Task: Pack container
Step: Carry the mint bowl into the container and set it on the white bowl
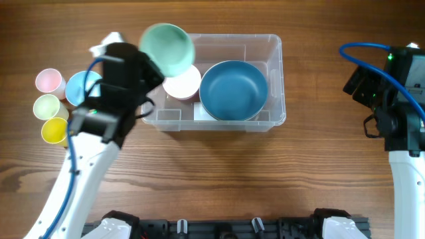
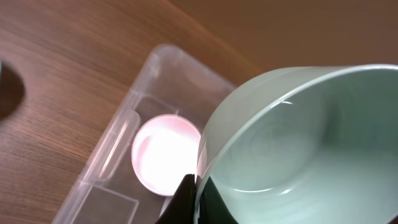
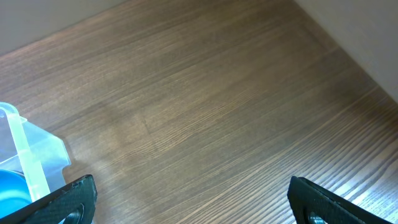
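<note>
The empty white bowl [image 1: 183, 85] is below my left gripper, to its right in the overhead view, so I will move over, lower the green bowl [image 1: 167, 48] inside and release it.
The clear plastic container [image 1: 275, 79] sits mid-table. It holds a large blue bowl [image 1: 234, 89] on the right and a small white bowl [image 1: 183, 84] on the left. My left gripper [image 2: 198, 202] is shut on the rim of a mint green bowl [image 1: 167, 48] and holds it above the container's left end. In the left wrist view the green bowl [image 2: 311, 143] fills the right side, with the white bowl [image 2: 165, 152] below it in the container [image 2: 118, 134]. My right gripper [image 3: 189, 199] is open and empty over bare table, right of the container's corner [image 3: 28, 149].
A pink cup [image 1: 48, 80], a light green cup [image 1: 46, 106], a yellow cup [image 1: 54, 130] and a light blue bowl [image 1: 81, 86] stand at the left of the table. The right arm [image 1: 398, 86] rests at the far right.
</note>
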Motion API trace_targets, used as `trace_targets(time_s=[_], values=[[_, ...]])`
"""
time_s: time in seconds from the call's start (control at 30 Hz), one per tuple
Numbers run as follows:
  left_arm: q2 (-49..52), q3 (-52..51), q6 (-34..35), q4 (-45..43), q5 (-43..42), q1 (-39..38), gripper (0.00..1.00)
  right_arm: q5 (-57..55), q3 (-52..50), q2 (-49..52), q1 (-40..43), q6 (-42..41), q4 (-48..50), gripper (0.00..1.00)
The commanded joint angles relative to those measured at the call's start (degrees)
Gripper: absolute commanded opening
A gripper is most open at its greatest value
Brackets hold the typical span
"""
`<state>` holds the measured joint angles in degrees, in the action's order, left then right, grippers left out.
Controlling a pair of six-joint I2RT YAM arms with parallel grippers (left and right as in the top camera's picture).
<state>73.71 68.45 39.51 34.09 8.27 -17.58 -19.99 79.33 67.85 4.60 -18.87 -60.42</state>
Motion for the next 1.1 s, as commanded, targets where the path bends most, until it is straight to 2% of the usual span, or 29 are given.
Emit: trace_targets(time_s=[0.0,0.17,0.5,0.8,0.93,1.07], values=[[4.94,1.01,-5.97,-0.28,8.00,-5.25,0.04,-1.11,0.59,0.17,0.13,-0.79,0.13,1.00],[11.43,1.01,-6.05,-0.07,8.02,-5.92,0.04,-1.11,0.59,0.17,0.13,-0.76,0.13,1.00],[21.03,4.24,-6.08,1.03,3.26,-1.99,0.06,-1.11,0.59,0.20,0.13,-0.79,0.13,0.99],[23.87,4.22,-6.34,0.81,1.60,0.22,0.16,-1.14,0.59,0.17,0.13,-0.79,0.13,0.99],[23.78,4.24,-6.34,-0.24,0.79,0.11,0.29,-1.11,0.59,0.31,0.13,-0.81,0.15,1.00],[23.78,4.94,-6.32,-0.28,-1.42,0.11,0.33,-1.11,0.59,0.28,0.13,-0.79,0.15,1.00]])
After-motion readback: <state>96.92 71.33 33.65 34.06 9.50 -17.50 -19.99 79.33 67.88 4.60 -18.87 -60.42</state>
